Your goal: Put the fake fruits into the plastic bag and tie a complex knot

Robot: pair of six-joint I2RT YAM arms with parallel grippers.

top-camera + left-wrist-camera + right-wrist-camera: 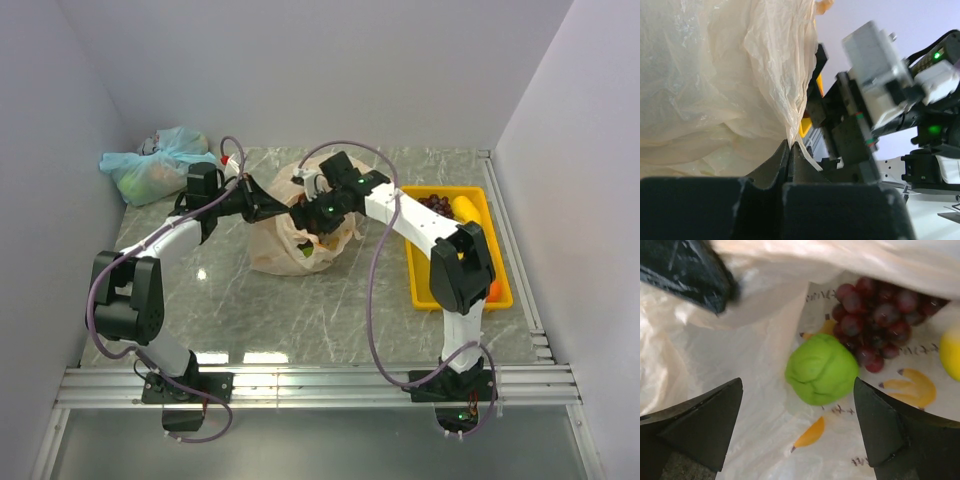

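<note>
My right gripper should swing up from the bag and down beside the tray's yellow fruit [469, 212], as that lies to its right in the top view.
The peach plastic bag [285, 245] lies at the table's middle with its mouth held up. My left gripper [272, 207] is shut on the bag's rim; in the left wrist view the film [740, 75] runs down into the closed jaws [790, 146]. My right gripper [316, 213] is open and empty over the bag's mouth. In the right wrist view [798, 384] it hangs above a green fruit [822, 369], purple grapes [879, 307] and a yellow fruit [952, 352] inside the bag. A green spot [305, 252] shows through the film from above.
A yellow tray [420, 285] at the right holds dark grapes [435, 203], a banana [463, 207] and an orange [493, 290]. A tied pale blue-green bag [160, 165] sits at the back left. Walls close in on three sides.
</note>
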